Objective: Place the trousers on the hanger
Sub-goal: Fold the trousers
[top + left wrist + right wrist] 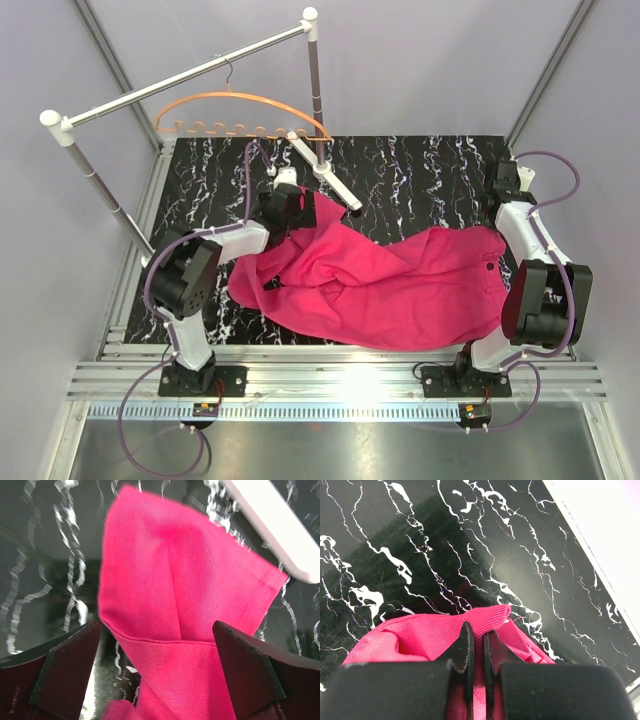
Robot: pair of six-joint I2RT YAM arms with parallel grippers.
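My left gripper will next lower and close its open fingers on the folded edge of the trousers' leg cloth, already between them below.
The magenta trousers (390,285) lie crumpled across the black marbled table, with a small dark waist button (487,266) near their right end. The orange hanger (245,101) hangs by its dark hook from the silver rail at the back left. My left gripper (288,207) is open over the trousers' left end. In the left wrist view (157,670) the leg cloth (185,595) lies between the wide-apart fingers (65,665). My right gripper (500,222) is shut on a fold of the trousers' right edge, and the right wrist view (477,630) shows cloth (420,635) pinched between the jaws.
The silver rail (190,72) with white end caps stands on two posts at the back left. Its white base foot (330,180) lies on the table just beyond the left gripper and shows in the left wrist view (280,525). Grey walls enclose the table.
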